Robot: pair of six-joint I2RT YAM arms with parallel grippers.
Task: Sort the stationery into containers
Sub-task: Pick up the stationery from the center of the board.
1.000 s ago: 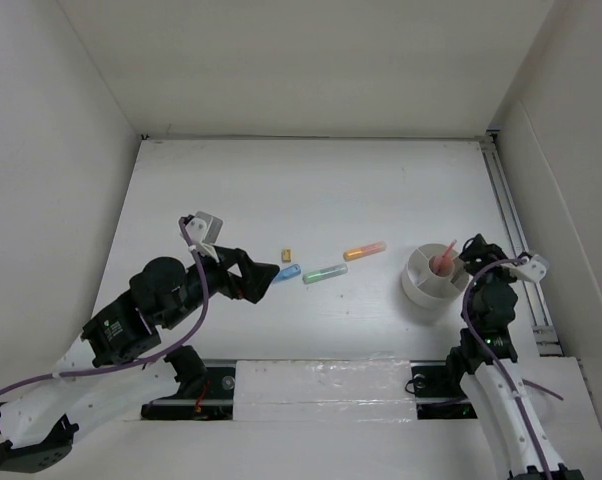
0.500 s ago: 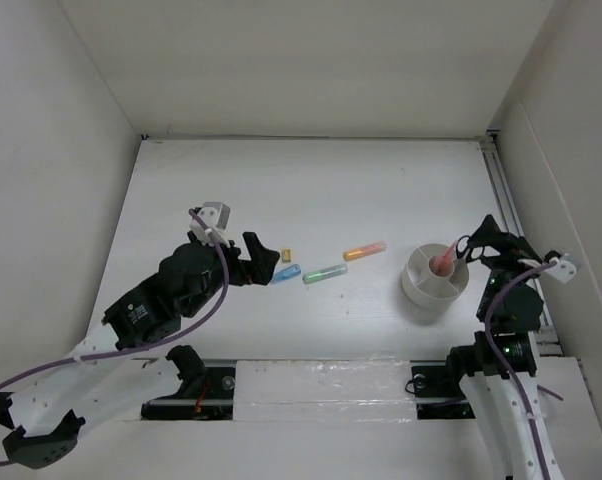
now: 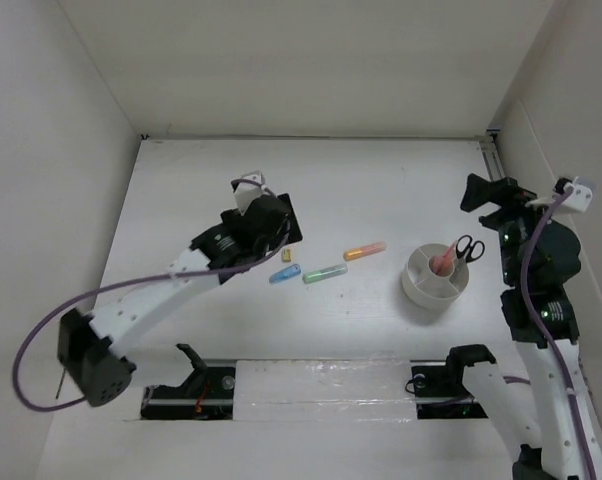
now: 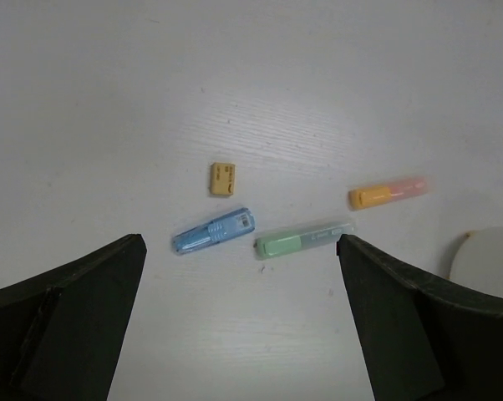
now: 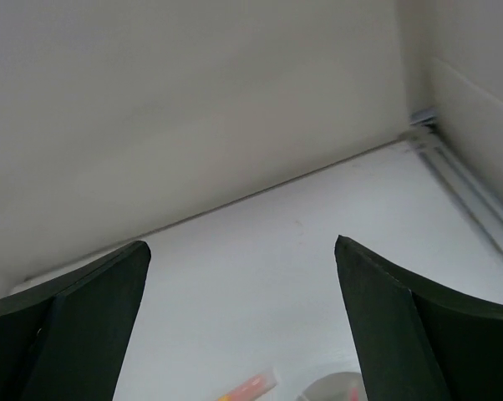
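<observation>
The tiny yellow block still lies loose outside the white cup, so the robot's left gripper should next move down toward the tabletop and close its fingers around the block.
The white cup stands at the right of the table, with black-handled scissors and pink-red pens standing in it. On the table lie a blue marker, a green marker, an orange marker and a tiny yellow block. My left gripper hangs open and empty above the block and blue marker. Its wrist view looks down on the yellow block, blue marker, green marker and orange marker. My right gripper is open and empty, raised behind the cup.
White walls close in the table on the left, back and right, and a metal rail runs along the right edge. The right wrist view looks toward the back wall, with the orange marker and the cup's rim at its bottom edge.
The right gripper opened, left the scissors in the cup and rose away toward the back. The left arm swung up and rightward, and its gripper now hovers over the markers.
</observation>
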